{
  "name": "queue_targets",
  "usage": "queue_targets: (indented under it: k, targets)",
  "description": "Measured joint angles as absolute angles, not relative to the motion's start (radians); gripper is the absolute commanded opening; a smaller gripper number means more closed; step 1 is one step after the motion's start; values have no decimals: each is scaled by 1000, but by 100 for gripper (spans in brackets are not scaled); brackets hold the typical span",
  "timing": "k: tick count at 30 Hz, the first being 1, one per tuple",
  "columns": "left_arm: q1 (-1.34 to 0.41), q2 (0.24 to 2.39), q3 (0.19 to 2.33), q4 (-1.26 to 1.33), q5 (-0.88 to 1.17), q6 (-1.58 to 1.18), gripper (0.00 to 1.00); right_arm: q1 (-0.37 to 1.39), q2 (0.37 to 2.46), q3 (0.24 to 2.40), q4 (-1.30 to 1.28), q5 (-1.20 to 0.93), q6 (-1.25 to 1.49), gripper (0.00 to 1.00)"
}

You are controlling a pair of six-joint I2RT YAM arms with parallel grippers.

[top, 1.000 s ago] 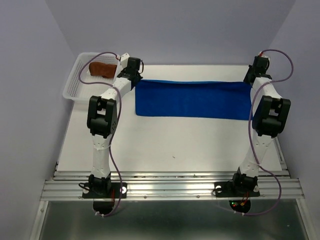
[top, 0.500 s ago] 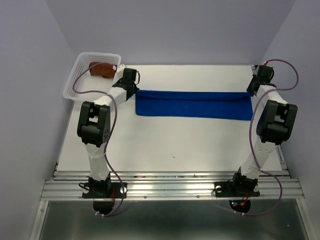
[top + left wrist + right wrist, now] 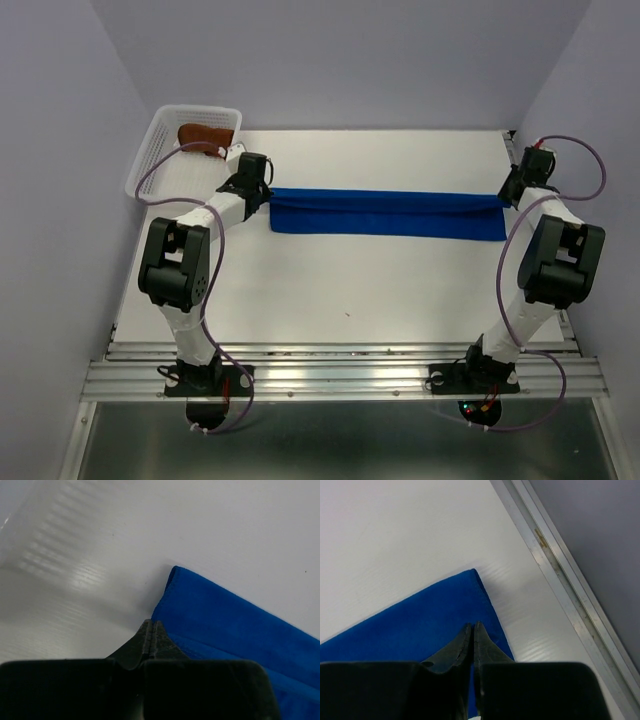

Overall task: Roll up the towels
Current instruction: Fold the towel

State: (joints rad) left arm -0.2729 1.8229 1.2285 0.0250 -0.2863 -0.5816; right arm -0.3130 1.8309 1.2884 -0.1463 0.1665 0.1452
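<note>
Since the towel's near part lies uncovered by the fold, I will draw my right gripper back toward the table's near corner by the bar and release the cloth.
A blue towel (image 3: 385, 213) lies as a long, narrow strip across the far half of the white table (image 3: 340, 290). My left gripper (image 3: 262, 192) is shut on its left end, where the cloth (image 3: 225, 625) is lifted in a fold beside the closed fingertips (image 3: 148, 630). My right gripper (image 3: 508, 195) is shut on the right end. In the right wrist view its jaws are pressed together over the blue cloth (image 3: 420, 625), near the towel's corner. A brown rolled towel (image 3: 205, 135) lies in the white basket (image 3: 150, 165).
The white basket stands at the far left corner of the table, just behind the left arm. A metal rail (image 3: 560, 570) runs along the table's right edge, close to the right gripper. Lilac walls enclose the back and sides.
Both grippers have moved toward the near side, carrying the towel's far edge with them. The blue towel now shows as a narrower strip.
</note>
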Motion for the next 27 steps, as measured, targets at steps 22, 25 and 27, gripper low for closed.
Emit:
queue_targets:
  k: [22,25,27]
  targets:
    - [-273,1805,1079,55,-236,-651,0,-334,1819,1163,-115,155,133,16]
    - [-273,1795,1069,33,-236,-665,3,-340,1816,1129,-113,179,156,26]
    - [-273,1794,1069,18,-237,-671,16,-345,1813,1113,-115,200,173,39]
